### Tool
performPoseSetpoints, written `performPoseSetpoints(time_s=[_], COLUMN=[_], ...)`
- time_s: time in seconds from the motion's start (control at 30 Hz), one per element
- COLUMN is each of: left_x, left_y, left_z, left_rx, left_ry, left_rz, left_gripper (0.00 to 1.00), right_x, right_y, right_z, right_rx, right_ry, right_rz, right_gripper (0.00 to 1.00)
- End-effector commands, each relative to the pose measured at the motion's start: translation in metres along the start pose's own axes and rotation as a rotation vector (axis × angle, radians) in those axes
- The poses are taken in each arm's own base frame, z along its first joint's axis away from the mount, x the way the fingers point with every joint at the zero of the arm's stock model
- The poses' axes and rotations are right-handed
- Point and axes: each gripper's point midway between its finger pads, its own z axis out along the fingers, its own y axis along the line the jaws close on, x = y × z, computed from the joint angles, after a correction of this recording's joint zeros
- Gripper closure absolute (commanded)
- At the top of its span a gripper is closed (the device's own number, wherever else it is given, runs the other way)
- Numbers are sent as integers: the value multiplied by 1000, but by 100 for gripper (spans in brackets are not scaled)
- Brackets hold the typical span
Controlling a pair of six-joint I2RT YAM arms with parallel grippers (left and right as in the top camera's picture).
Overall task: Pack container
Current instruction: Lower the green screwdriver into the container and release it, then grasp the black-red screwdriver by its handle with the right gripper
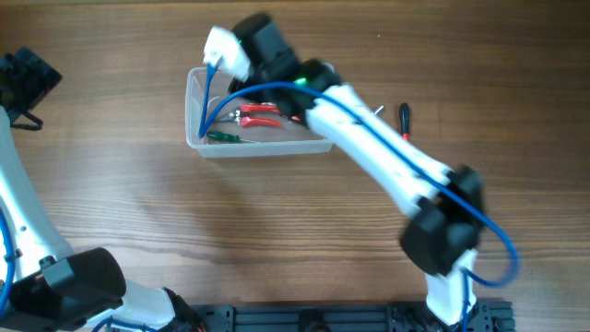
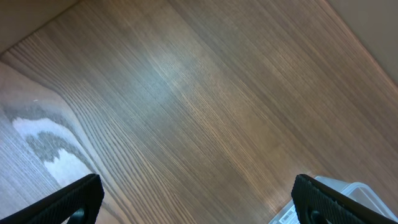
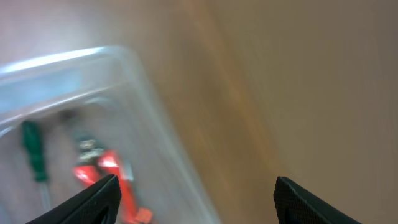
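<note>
The dark-handled screwdriver is outside the container (image 1: 196, 111). Next, my right gripper needs to swing to the right in the overhead view while turning, then go down onto the dark handle.
The container (image 1: 196, 111) is a clear plastic bin at the upper middle of the table. Red-handled pliers (image 1: 260, 115) and a green-handled screwdriver (image 1: 224, 137) lie inside it. My right gripper (image 1: 230, 55) hovers over the bin's far left corner, and its arm crosses above the bin. In the blurred right wrist view the gripper (image 3: 197, 186) is open and empty, with the container's wall (image 3: 134, 93), the pliers (image 3: 109, 174) and the screwdriver (image 3: 34, 152) to its left. My left gripper (image 1: 23, 78) is at the far left, open and empty (image 2: 198, 186) above bare wood.
A dark-handled screwdriver (image 1: 404, 118) lies on the table to the right of the container, next to a small metal piece (image 1: 379, 110). A pale plastic corner with a label (image 2: 348, 190) shows at the lower right of the left wrist view.
</note>
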Motion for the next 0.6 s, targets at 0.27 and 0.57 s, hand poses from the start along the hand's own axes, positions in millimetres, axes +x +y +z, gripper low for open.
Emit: performPoseSetpoints(time_s=[0.27,0.57], left_x=[-1,-1], left_y=[0,0], left_z=[1,1], left_rx=[6,6], left_ry=[3,3], left_rz=[11,11], left_gripper=[0,0], right_x=[138,277], right_y=[-136,-83], right_z=[-103,-44], right_rx=[91,5], right_ry=[178,597], right_rz=[828,1202], right_gripper=[21,27])
